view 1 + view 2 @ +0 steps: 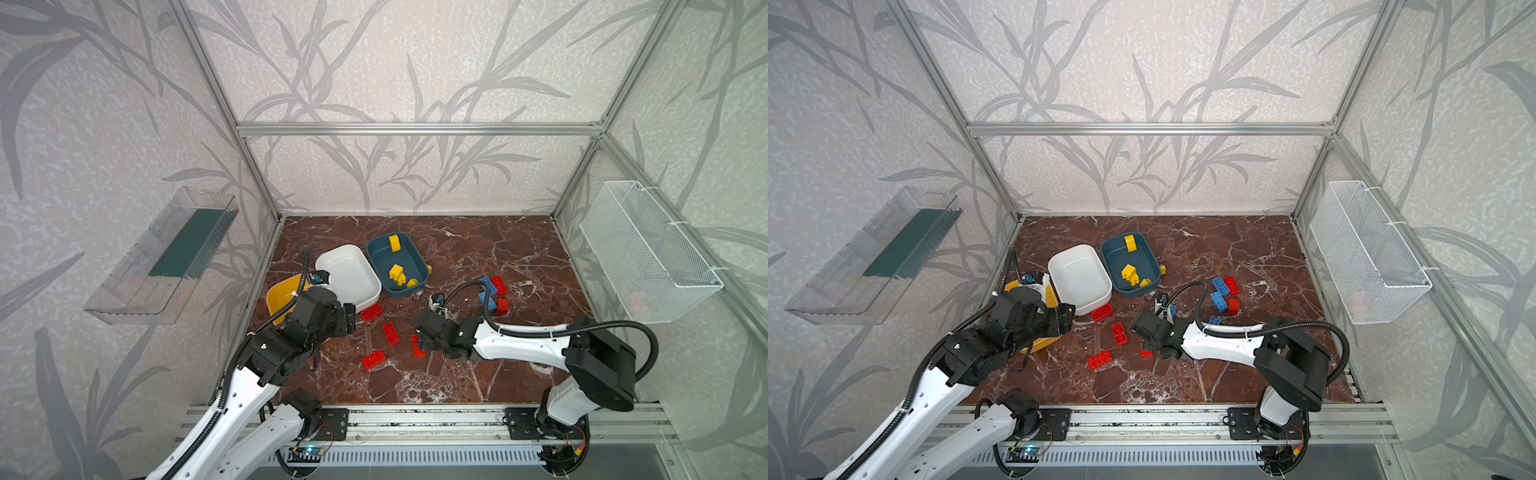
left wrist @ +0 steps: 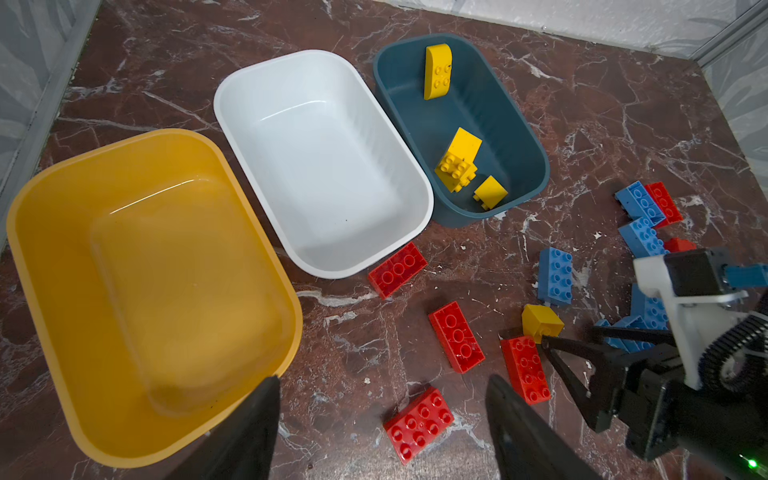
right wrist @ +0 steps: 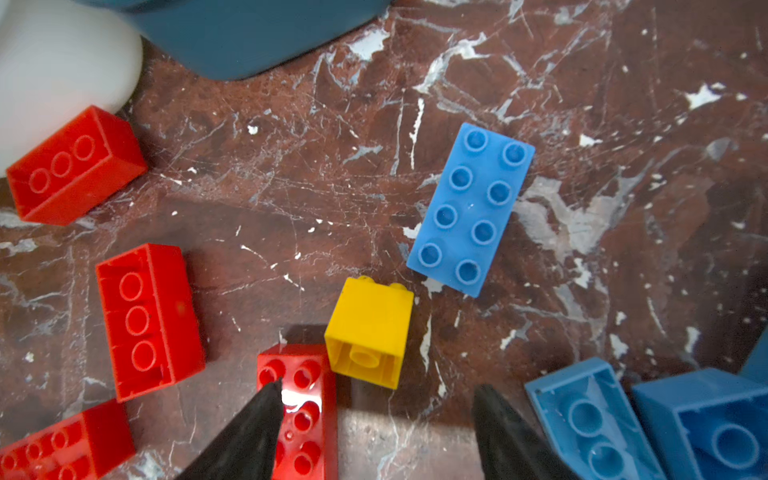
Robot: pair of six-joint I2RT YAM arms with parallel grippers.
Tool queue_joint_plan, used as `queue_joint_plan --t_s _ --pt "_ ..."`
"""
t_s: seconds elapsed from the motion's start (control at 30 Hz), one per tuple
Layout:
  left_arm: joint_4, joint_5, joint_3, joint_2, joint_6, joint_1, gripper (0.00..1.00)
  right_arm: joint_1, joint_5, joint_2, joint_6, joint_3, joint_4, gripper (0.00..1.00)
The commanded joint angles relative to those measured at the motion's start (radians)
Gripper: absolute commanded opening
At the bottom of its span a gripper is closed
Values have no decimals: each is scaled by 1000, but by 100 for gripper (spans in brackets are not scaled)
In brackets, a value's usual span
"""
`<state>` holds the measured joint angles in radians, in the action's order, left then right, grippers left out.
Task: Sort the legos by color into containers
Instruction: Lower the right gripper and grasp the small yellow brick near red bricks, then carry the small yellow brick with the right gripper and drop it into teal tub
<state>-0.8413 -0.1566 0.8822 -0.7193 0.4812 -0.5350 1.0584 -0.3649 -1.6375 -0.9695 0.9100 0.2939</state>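
Note:
I will move my right gripper's open fingers outward and down around the loose yellow lego just beyond them, then close on the lego's sides.
Mustard, white and teal containers stand in a row at the left rear. The teal container holds four yellow legos. Several red legos lie on the marble in the middle, and blue legos lie to the right. My left gripper hangs open over the floor beside the mustard container, above a red lego. My right gripper is open and low, with a loose yellow lego just ahead of its jaws. One of its fingers overlaps a long red lego.
A clear plastic tray hangs on the left wall and a white wire-mesh basket on the right wall. Aluminium frame posts bound the marble floor. A metal rail carrying both arm bases runs along the front edge.

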Motion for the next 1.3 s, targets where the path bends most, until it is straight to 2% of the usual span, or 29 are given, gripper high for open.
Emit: queue_joint_plan --t_s 0.0,0.17,0.4,0.77,1.0,1.27 --pt "1 14 -8 23 -21 -2 78 3 -43 -39 -67 33 13 71" --pt "4 26 -15 39 -22 -2 78 1 -65 -93 -90 48 -4 59" --pt "2 23 -15 40 -26 -1 78 -15 -53 -138 -85 73 -7 53" --pt "1 20 -16 33 -27 0 78 -21 -14 -174 -29 118 17 32" --pt "1 14 -17 40 -27 1 78 -21 22 -132 53 153 67 26" --pt "0 8 -22 60 -30 0 86 -26 57 -36 216 210 72 24"
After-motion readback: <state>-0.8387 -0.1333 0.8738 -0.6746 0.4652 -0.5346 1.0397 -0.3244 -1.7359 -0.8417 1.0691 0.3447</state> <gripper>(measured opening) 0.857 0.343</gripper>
